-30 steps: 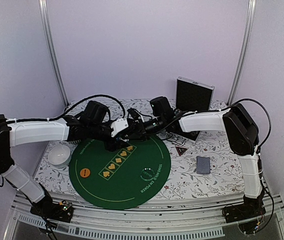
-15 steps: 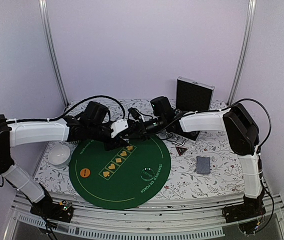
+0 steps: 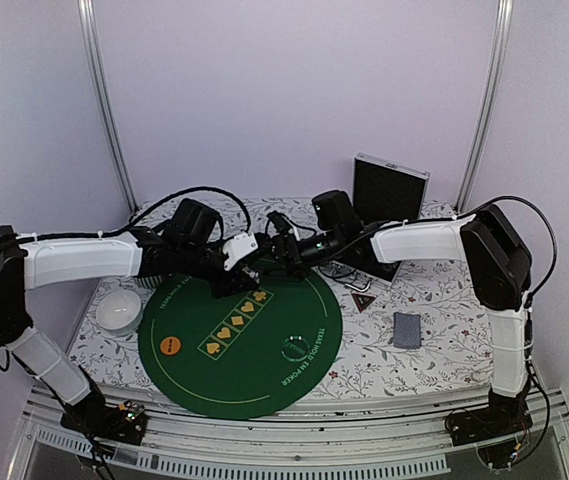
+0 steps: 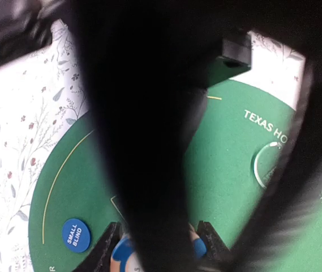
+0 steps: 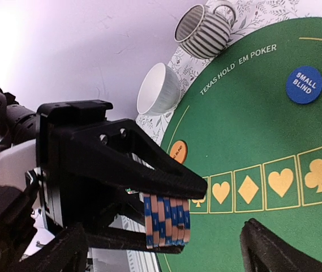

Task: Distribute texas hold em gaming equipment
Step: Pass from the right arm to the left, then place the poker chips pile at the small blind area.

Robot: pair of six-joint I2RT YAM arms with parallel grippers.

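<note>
My left gripper is going to move down, to the left in the top view, to the mat's rim [image 4: 53, 265] beside the SMALL BLIND disc and let go of the chips there, because that spot is clear.
A stack of blue-and-orange poker chips [image 5: 166, 221] is clamped between the black jaws of my left gripper [image 3: 251, 268], above the far edge of the green poker mat [image 3: 239, 345]. In the left wrist view only the chips' edges [image 4: 122, 250] show between the fingers [image 4: 101, 249]; a blurred dark finger hides the rest. My right gripper [image 5: 169, 255] faces the stack, open wide, a finger on each side and touching nothing. On the mat lie a blue SMALL BLIND disc [image 5: 304, 85] and an orange disc [image 3: 170, 346]. A grey-blue card deck [image 3: 407, 329] and a small dark triangle [image 3: 363, 302] lie right of the mat.
A white bowl [image 3: 119, 308] sits left of the mat, with a striped cup [image 5: 203, 24] beyond it. A black box [image 3: 389, 190] stands at the back right. A clear ring-shaped disc [image 3: 294, 348] lies on the mat's near right. Both arms meet over the mat's far edge.
My right gripper has opened and let go of the chip stack, drawing back slightly to the right. The left gripper closed on the stack and now holds it alone.
</note>
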